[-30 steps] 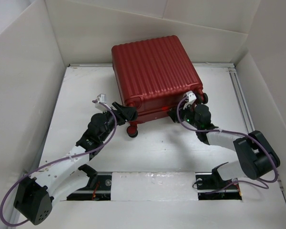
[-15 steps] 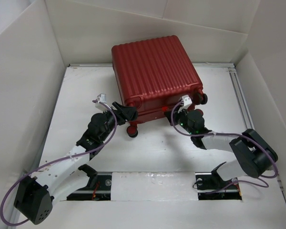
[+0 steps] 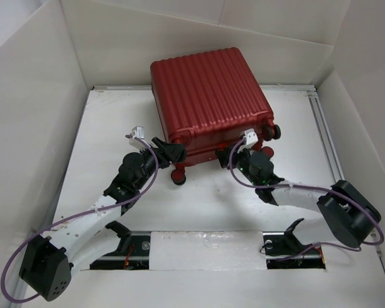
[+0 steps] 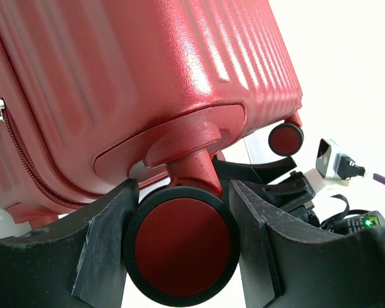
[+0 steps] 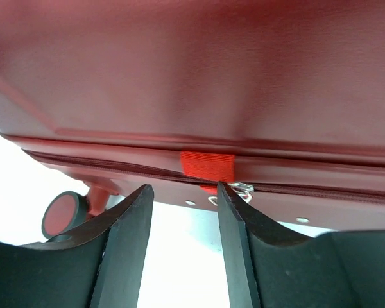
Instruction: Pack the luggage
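I need to move my right gripper to the right in the right wrist view next, so that it straddles the silver zipper pull point(image 5: 242, 191), which lies at one fingertip.
The dark-red ribbed luggage point(image 3: 208, 96) lies closed and flat at the back of the white table. My left gripper point(image 3: 172, 153) is at its near-left corner. In the left wrist view point(image 4: 183, 186) its fingers press both sides of a black-rimmed red wheel point(image 4: 179, 247). My right gripper point(image 3: 239, 154) is open at the near edge. In the right wrist view point(image 5: 183, 187) its tips sit just under the zipper line, below a red fabric tab point(image 5: 206, 165), with the metal zipper pulls point(image 5: 242, 188) at the right fingertip. The lining is hidden.
White walls enclose the table on three sides. Another wheel point(image 3: 178, 176) sticks out below the left gripper and one point(image 3: 274, 131) at the right corner. A metal rail point(image 3: 324, 128) runs along the right side. The right arm's camera plug point(image 4: 333, 160) shows beyond the wheel.
My right gripper has slid left along the luggage's near edge, from the right corner wheel toward the middle. The left arm and the luggage have not moved.
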{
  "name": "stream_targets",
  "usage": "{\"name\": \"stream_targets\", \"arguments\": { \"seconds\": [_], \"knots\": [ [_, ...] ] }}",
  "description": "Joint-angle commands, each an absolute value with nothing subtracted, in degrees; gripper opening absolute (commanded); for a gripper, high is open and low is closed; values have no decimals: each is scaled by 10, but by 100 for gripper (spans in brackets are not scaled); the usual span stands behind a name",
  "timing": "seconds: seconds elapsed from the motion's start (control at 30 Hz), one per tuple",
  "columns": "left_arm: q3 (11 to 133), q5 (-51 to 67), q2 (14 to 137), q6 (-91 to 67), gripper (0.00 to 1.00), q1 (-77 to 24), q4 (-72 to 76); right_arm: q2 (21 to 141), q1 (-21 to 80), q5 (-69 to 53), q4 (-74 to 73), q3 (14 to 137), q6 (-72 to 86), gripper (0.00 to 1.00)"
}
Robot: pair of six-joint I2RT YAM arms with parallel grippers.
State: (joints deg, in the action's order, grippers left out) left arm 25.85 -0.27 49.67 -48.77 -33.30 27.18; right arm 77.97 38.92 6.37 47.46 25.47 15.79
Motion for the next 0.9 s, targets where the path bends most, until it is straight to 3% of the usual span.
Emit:
{"name": "stream_targets", "arguments": {
  "seconds": [0.0, 0.1, 0.2, 0.43, 0.87],
  "knots": [
    [267, 44, 475, -512, 0, -341, 372, 758, 376, 96, 474, 258, 156, 51],
    [272, 44, 475, -505, 0, -341, 359, 728, 364, 93, 464, 239, 156, 43],
    [272, 39, 469, -505, 0, -341, 359, 692, 349, 88, 431, 234, 156, 41],
    [278, 39, 469, -500, 0, -341, 353, 721, 307, 13, 407, 253, 156, 51],
    [278, 39, 469, -500, 0, -341, 353, 808, 300, -124, 473, 309, 135, 51]
  ]
}}
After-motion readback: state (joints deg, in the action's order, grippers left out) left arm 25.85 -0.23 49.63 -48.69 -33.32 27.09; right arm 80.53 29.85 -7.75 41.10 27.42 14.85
